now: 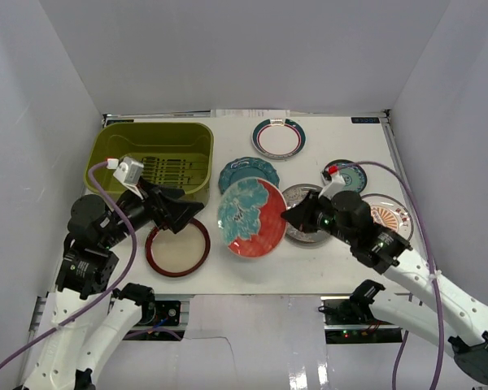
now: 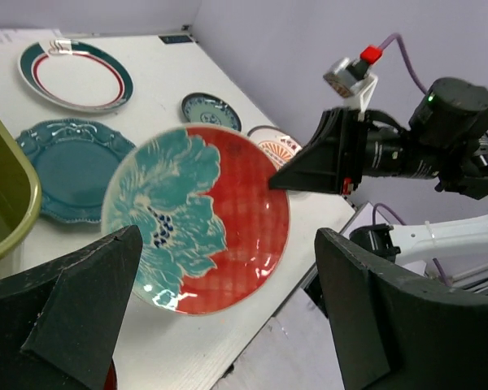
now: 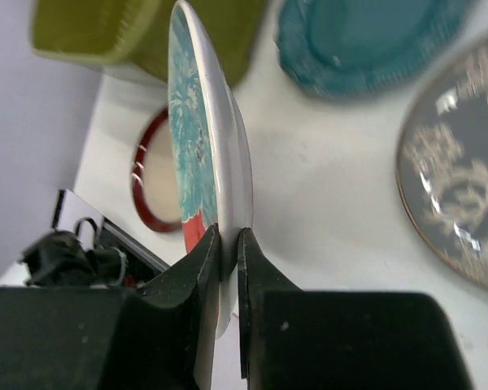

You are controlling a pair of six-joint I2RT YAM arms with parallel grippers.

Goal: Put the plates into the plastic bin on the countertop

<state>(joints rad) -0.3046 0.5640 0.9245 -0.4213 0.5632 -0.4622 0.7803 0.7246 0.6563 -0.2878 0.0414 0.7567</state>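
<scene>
My right gripper is to move outward and to the left in the top view, then down into the olive-green bin to release, because the bin's slotted bottom is empty.
My right gripper (image 1: 286, 216) (image 3: 228, 236) is shut on the rim of the teal-and-red floral plate (image 1: 250, 218) (image 2: 199, 219) (image 3: 215, 138), holding it lifted and tilted on edge over the middle of the countertop (image 1: 252, 272). My left gripper (image 1: 191, 213) (image 2: 228, 236) stands open just left of that plate, facing it, with nothing between its fingers. The olive-green plastic bin (image 1: 106, 150) (image 2: 4, 203) sits at the back left. A red-rimmed cream plate (image 1: 177, 249) lies below the left gripper.
More plates lie flat: scalloped teal (image 1: 246, 169), white with teal-red rim (image 1: 278, 138), small teal (image 1: 351, 175), orange-sunburst (image 1: 389, 216), and grey-silver (image 1: 307, 234) partly under the right arm. White walls close in on three sides.
</scene>
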